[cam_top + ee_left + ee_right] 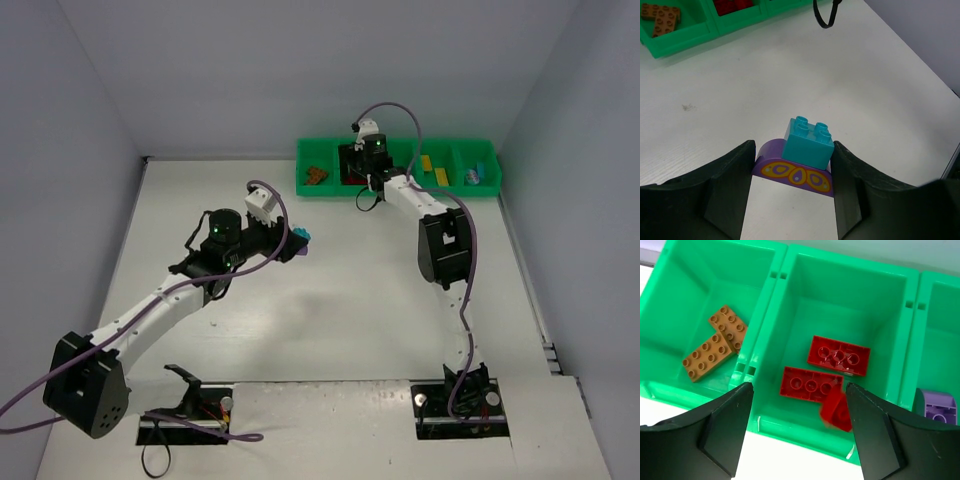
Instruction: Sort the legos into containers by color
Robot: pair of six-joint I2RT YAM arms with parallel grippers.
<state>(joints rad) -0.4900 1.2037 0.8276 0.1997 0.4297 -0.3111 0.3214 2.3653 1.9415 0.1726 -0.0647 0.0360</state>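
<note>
A teal lego is stacked on the purple arched lego (pixel 303 251). My right gripper needs to move back from the tray next, turn toward the left gripper and close on the purple one.
My left gripper (pixel 792 192) is shut on a purple arched lego (pixel 795 175) with a teal lego (pixel 809 142) stacked on it. It holds the stack over the white table, in front of the green tray's left end; in the top view the teal lego (pixel 301 236) shows at the gripper's tip. My right gripper (pixel 799 427) hangs open over the tray's second compartment. Two red legos (pixel 839 356) (pixel 810 385) lie studs-down there. A small red lego (pixel 837 411) is blurred beside the right finger, with nothing gripping it. Brown legos (pixel 715 342) lie in the first compartment.
Yellow legos (pixel 432 168) sit in a compartment further right, and a light blue and purple piece (pixel 474 175) sits in the last one. A lilac lego (pixel 940 407) shows in the compartment right of the red one. Grey walls close in the table on three sides.
</note>
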